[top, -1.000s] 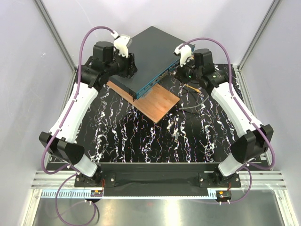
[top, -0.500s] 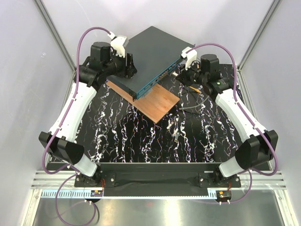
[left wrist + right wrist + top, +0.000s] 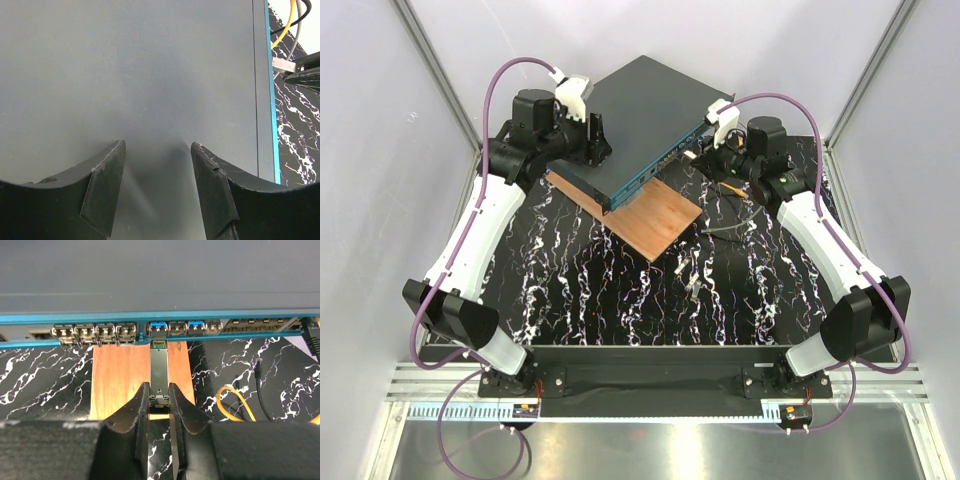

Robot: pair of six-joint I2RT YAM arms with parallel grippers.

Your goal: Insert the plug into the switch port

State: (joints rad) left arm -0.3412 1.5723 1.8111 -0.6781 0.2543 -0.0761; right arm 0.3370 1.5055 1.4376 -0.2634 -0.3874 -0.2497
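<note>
The robot's right gripper should next push the plug straight into the teal front under that socket (image 3: 681, 149) (image 3: 159, 339) and let go of it, because the plug's far end lines up beneath the blue-tabbed socket.
The switch (image 3: 642, 118), a flat dark grey-teal box with a teal front face (image 3: 160, 316) and a row of small sockets, lies at the back of the table. My right gripper (image 3: 159, 388) is shut on the plug (image 3: 159, 367), a slim pale metal piece. The plug points at the sockets, and its far end lies just below a blue-tabbed socket (image 3: 158, 329). I cannot tell whether it touches. My left gripper (image 3: 157, 146) is open over the switch's top (image 3: 150, 75), nothing between its fingers. From above, the left gripper (image 3: 595, 140) sits at the switch's left edge, the right gripper (image 3: 698, 156) at its front.
A brown wooden board (image 3: 652, 215) lies under and in front of the switch, also below the plug (image 3: 117, 375). Yellow cable (image 3: 231, 401) and black cable (image 3: 261, 390) lie on the marbled mat right of the board. Enclosure walls stand close behind.
My right arm has swung a little to the right along the switch's front with the plug in it. My left gripper has stayed open, nearly still, over the switch top.
</note>
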